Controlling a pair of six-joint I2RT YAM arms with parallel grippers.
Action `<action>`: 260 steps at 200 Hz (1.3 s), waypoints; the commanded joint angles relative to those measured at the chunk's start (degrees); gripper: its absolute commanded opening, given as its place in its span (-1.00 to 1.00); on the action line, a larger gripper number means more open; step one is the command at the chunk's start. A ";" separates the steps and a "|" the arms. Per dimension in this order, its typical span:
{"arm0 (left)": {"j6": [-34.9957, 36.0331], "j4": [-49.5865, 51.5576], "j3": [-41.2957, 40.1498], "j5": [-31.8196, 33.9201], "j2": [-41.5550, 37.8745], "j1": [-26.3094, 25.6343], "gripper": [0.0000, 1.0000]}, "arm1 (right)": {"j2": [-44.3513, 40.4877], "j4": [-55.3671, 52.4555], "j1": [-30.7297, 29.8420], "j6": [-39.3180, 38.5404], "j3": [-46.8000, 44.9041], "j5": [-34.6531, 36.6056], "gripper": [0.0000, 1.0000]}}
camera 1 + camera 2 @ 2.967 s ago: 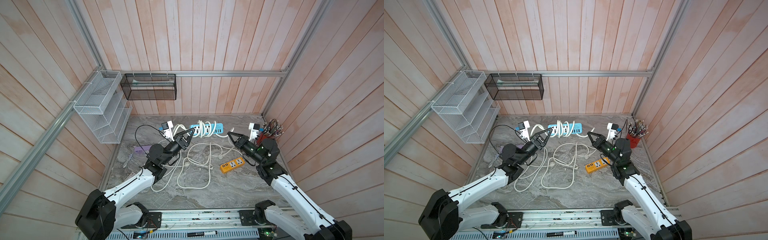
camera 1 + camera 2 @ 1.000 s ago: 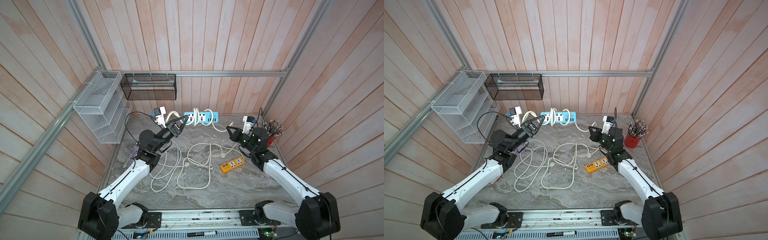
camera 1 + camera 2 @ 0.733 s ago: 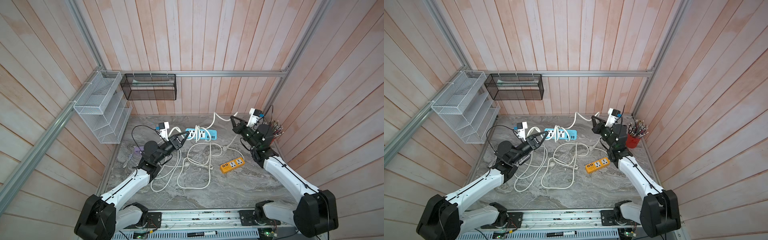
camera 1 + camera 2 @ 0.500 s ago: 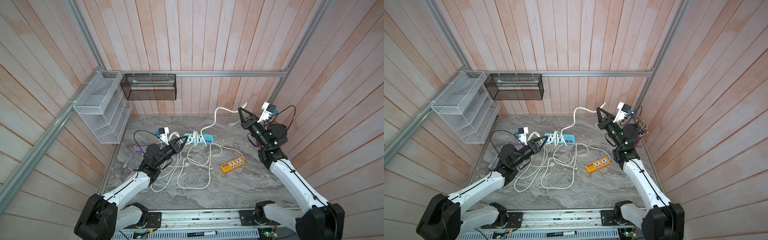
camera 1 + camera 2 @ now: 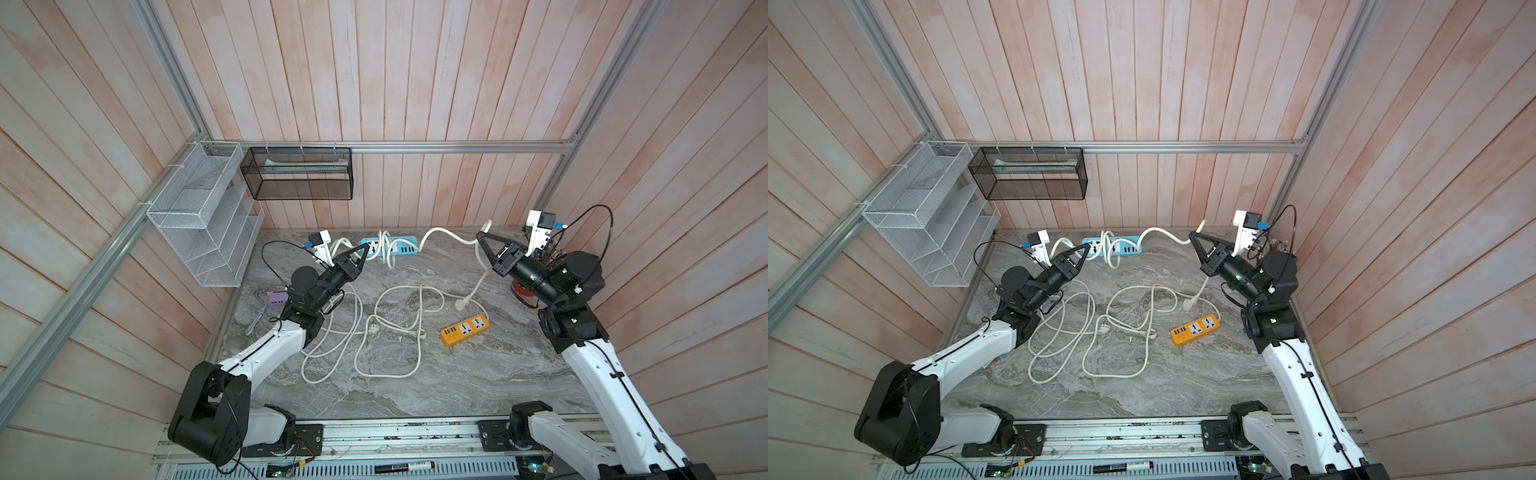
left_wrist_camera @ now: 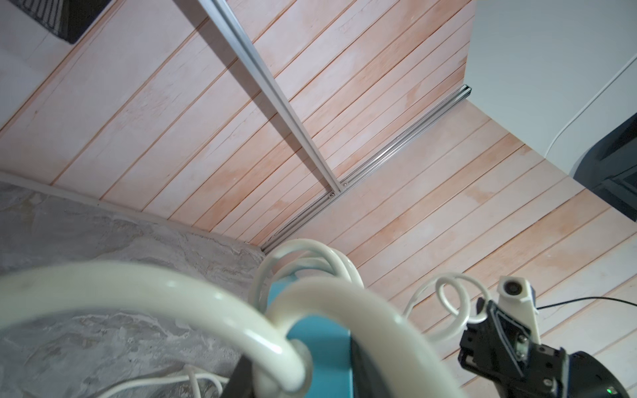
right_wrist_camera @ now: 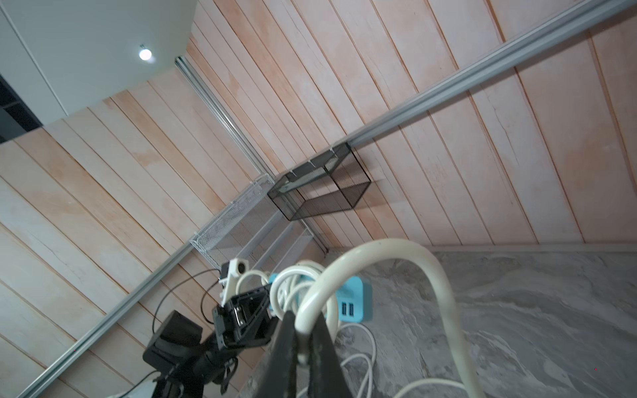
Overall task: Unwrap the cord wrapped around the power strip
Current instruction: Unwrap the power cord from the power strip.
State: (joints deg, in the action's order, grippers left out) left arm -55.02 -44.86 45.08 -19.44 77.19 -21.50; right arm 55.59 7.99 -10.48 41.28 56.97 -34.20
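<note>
The right gripper moves down to the tabletop by the cord's plug next and releases the cord there, because this part of the cord hangs in midair.
The blue power strip (image 5: 399, 246) (image 5: 1125, 245) sits near the back wall, with white cord (image 5: 385, 253) looped round its middle. My left gripper (image 5: 365, 248) (image 5: 1087, 248) is shut on the strip's left end. In the left wrist view the strip (image 6: 320, 344) sits between the dark jaws, behind thick cord (image 6: 138, 282). My right gripper (image 5: 478, 237) (image 5: 1191, 237) is shut on the cord to the right of the strip. In the right wrist view the cord (image 7: 379, 248) arches up out of the gripper (image 7: 303, 348). From there it hangs down to its plug (image 5: 461, 305).
An orange power strip (image 5: 464, 330) and loose white cords (image 5: 390, 370) lie mid-table. A red pen cup (image 5: 519, 289) stands behind the right arm and a purple object (image 5: 277, 299) lies at the left edge. A white wire rack (image 5: 203, 224) and a black mesh basket (image 5: 299, 178) hang on the walls.
The left gripper has carried the blue strip back toward the rear wall. The right gripper, still holding the cord, has risen, so the cord now arcs between them.
</note>
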 commanded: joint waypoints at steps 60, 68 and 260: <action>-0.55 -7.18 6.93 -1.97 -1.41 0.48 -1.00 | 11.71 -12.53 -2.84 -12.64 -5.37 8.93 -1.00; -0.14 -6.88 6.85 -1.87 -2.21 0.58 -1.00 | 13.42 -11.94 -2.87 -12.61 -5.64 9.70 -1.00; -3.39 -7.19 0.39 -4.46 -9.33 0.75 -1.00 | 2.95 -2.08 -6.93 -13.86 -0.59 10.25 0.97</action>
State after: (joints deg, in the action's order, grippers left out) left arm -56.86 -46.94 45.82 -22.57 69.47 -21.02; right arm 56.80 3.51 -17.34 25.69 52.73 -15.49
